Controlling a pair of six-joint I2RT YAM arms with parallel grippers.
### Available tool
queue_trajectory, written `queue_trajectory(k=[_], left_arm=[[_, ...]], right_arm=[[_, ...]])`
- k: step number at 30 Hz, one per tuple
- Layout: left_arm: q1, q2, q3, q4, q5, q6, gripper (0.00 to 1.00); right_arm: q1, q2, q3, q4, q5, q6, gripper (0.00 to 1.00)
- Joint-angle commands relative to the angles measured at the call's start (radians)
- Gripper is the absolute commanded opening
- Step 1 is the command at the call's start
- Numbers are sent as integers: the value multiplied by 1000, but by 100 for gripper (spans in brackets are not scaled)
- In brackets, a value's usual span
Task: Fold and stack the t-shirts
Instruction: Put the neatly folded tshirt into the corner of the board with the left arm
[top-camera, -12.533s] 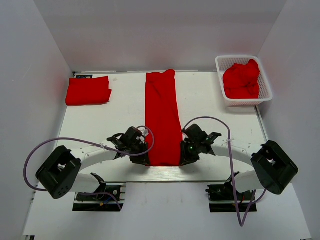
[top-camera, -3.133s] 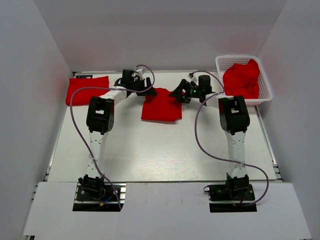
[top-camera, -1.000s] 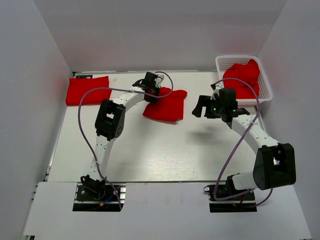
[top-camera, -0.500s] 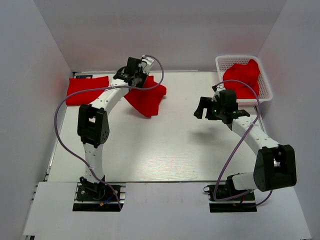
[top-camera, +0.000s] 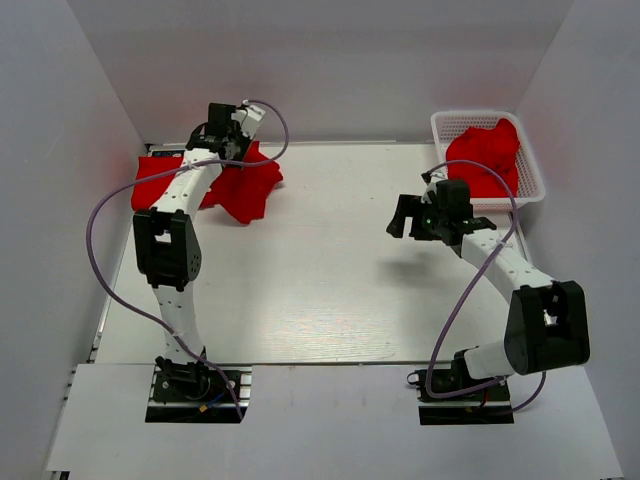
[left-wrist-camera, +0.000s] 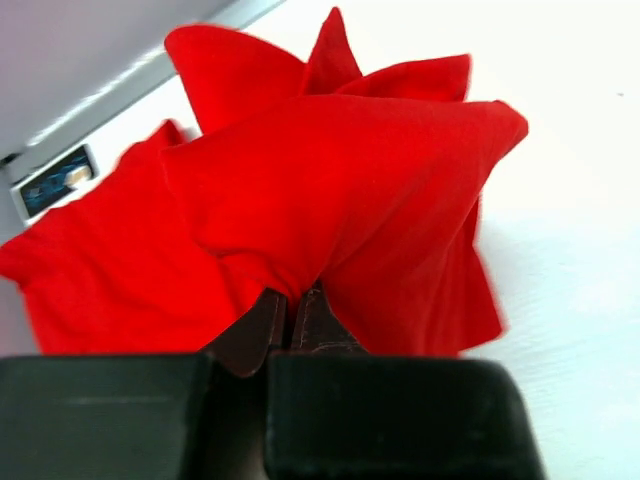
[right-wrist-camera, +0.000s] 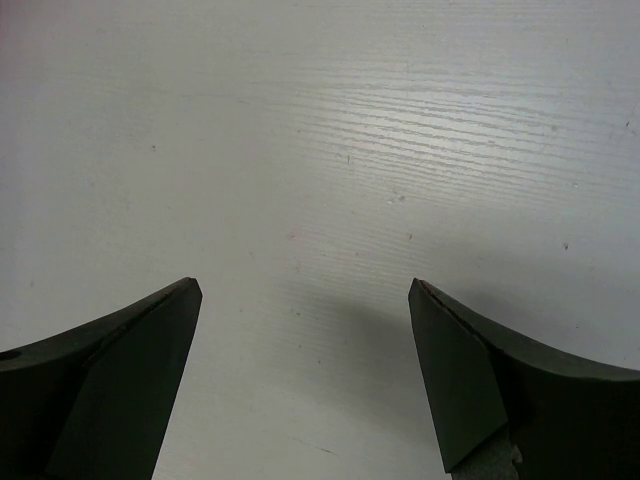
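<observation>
My left gripper goes to the left in the top view next, lowers and releases, since the flat folded t-shirt (top-camera: 153, 181) (left-wrist-camera: 115, 270) lies below it on that side.
My left gripper (top-camera: 230, 152) hangs at the back left, shut on a bunched, folded red t-shirt (top-camera: 248, 188). In the left wrist view the fingertips (left-wrist-camera: 290, 300) pinch that t-shirt (left-wrist-camera: 340, 180), which droops in pointed folds. Under and beside it lies another folded red t-shirt (top-camera: 155, 185) flat on the table, partly covered by the held one (left-wrist-camera: 90, 260). My right gripper (top-camera: 405, 218) hovers open over bare table at the right, with nothing between its fingers (right-wrist-camera: 305, 290). More crumpled red t-shirts (top-camera: 483, 160) fill the basket.
A white mesh basket (top-camera: 470, 115) stands in the back right corner. White walls close in the table on the left, back and right. A small dark label (left-wrist-camera: 50, 185) sits at the table's back edge by the folded shirt.
My left gripper has carried the folded t-shirt leftward from the table's back middle to above the folded one at the back left. The right arm has let go of the t-shirt and moved up and to the right.
</observation>
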Motion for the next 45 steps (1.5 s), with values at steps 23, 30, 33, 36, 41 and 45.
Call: queue_trajectory(k=[23, 30, 33, 36, 41, 45], left_arm=[[237, -30, 202, -12, 113, 36, 0], [304, 34, 233, -1, 122, 16, 0], [330, 59, 233, 10, 122, -2, 0], [360, 96, 242, 10, 104, -25, 0], [395, 149, 251, 33, 122, -34, 0], [427, 200, 290, 43, 122, -56, 0]], right_arm=[[-2, 152, 199, 12, -110, 24, 90], [1, 192, 248, 4, -126, 37, 90], [-1, 221, 270, -2, -129, 41, 90], [-2, 232, 285, -8, -136, 47, 90], [1, 258, 311, -16, -138, 54, 90], [-1, 273, 324, -25, -140, 63, 90]])
